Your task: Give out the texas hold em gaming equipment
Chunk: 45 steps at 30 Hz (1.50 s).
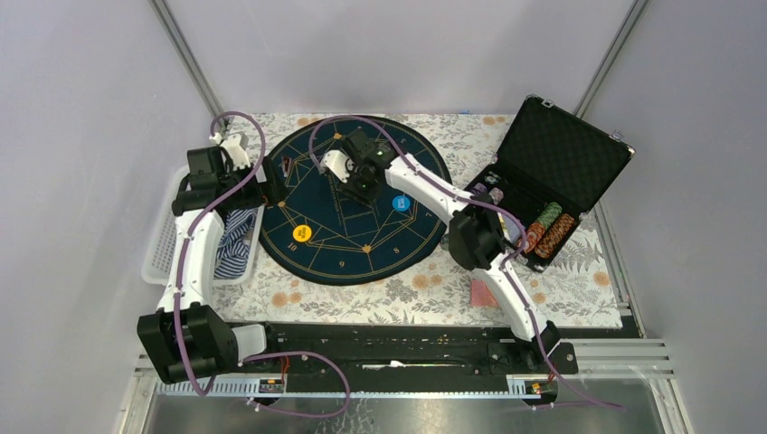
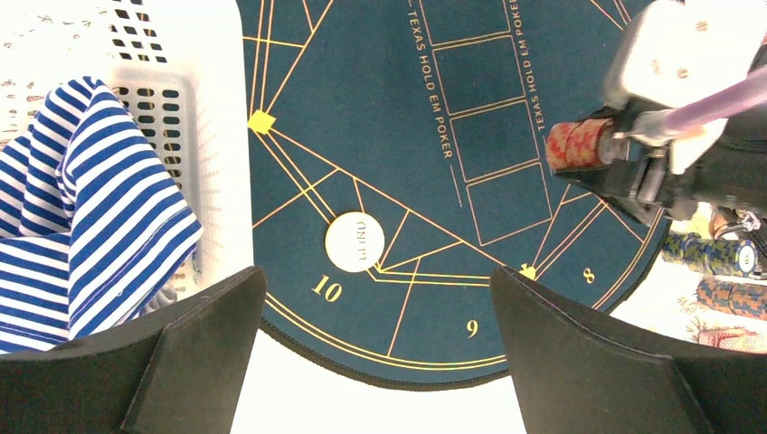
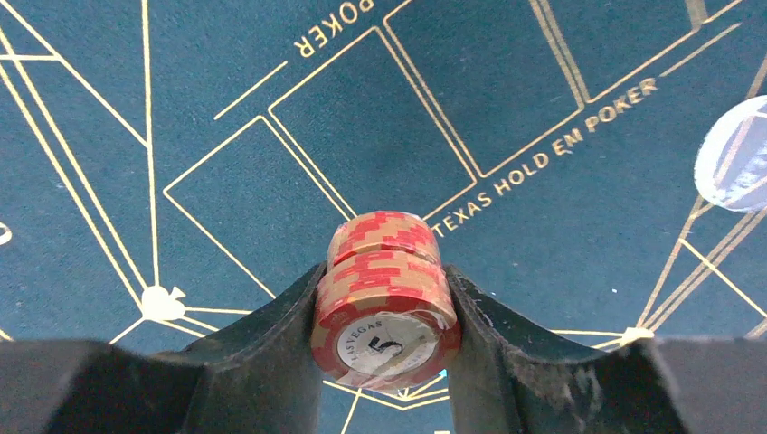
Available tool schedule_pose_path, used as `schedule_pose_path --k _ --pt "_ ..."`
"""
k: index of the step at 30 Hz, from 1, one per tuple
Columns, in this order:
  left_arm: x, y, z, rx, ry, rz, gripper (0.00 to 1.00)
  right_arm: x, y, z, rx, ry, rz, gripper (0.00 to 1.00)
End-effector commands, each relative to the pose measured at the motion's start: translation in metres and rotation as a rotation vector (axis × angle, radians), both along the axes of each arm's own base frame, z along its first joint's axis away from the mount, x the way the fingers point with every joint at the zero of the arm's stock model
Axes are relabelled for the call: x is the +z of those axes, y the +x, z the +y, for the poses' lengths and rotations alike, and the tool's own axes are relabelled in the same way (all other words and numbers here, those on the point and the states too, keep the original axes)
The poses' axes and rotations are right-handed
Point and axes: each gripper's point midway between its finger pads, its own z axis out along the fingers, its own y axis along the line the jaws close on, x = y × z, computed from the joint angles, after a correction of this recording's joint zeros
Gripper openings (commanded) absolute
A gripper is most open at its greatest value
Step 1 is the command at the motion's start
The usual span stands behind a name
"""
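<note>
The printed boxes by the word TEXAS are just below my right gripper on the mat, so it will next move down and release the red chips [image 3: 384, 298] onto them.
My right gripper [image 1: 362, 174] is shut on a wrapped stack of red striped-edge poker chips [image 3: 384, 298] marked "Las Vegas 5". It holds the stack upright over the middle of the round dark-blue mat [image 1: 357, 244]. The stack also shows in the left wrist view [image 2: 576, 145]. My left gripper [image 2: 374, 298] is open and empty above the mat's left edge [image 1: 271, 185]. A yellow round button [image 1: 302, 232] lies on the mat's left [image 2: 361, 241]. A blue round button [image 1: 402, 202] lies right of centre [image 3: 737, 154]. Red-backed cards [image 1: 482, 291] lie on the table by the right arm.
An open black hard case [image 1: 561, 154] stands at the right with green chips [image 1: 548, 215] and red chips [image 1: 561, 233] inside it. A white basket [image 1: 163, 244] with a blue-striped cloth [image 1: 237, 240] sits left of the mat.
</note>
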Motion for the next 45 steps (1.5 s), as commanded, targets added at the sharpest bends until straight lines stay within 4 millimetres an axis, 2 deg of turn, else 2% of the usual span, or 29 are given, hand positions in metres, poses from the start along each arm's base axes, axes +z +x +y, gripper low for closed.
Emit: schedule_pose_path --k 1,11,14,22,25,27,29,31,32,38,45 --pt "0.025 0.012 0.0 -0.009 -0.03 -0.087 0.99 -0.002 0.007 0.005 0.009 -0.003 -0.023 0.31" --pt "0.021 0.012 0.001 -0.009 -0.041 -0.075 0.99 -0.038 0.01 0.008 0.012 -0.02 -0.009 0.32" --pt "0.021 0.013 0.001 -0.012 -0.043 -0.075 0.99 -0.043 0.009 0.008 0.013 -0.02 -0.005 0.39" --pt "0.02 0.015 0.0 -0.015 -0.049 -0.069 0.99 -0.046 0.01 0.009 0.016 -0.016 -0.007 0.47" --pt "0.021 0.014 0.001 -0.015 -0.047 -0.072 0.99 -0.046 0.012 0.009 0.018 -0.015 -0.014 0.55" --pt "0.021 0.013 0.001 -0.016 -0.045 -0.073 0.99 -0.045 0.011 0.011 0.02 -0.008 -0.014 0.64" --pt "0.021 0.013 0.001 -0.015 -0.042 -0.072 0.99 -0.042 0.009 0.014 0.023 0.008 -0.004 0.71" --pt "0.021 0.012 0.001 -0.013 -0.04 -0.074 0.99 -0.036 0.007 0.017 0.022 0.033 0.004 0.83" --pt "0.021 0.012 0.001 -0.013 -0.041 -0.072 0.99 -0.032 0.006 0.018 0.022 0.046 0.01 0.84" --pt "0.02 0.013 0.0 -0.023 -0.045 -0.069 0.99 -0.003 -0.001 0.022 0.009 0.115 0.025 0.83" --pt "0.013 0.012 -0.003 -0.075 -0.034 -0.051 0.99 0.022 0.004 0.01 -0.053 0.2 0.067 0.85"
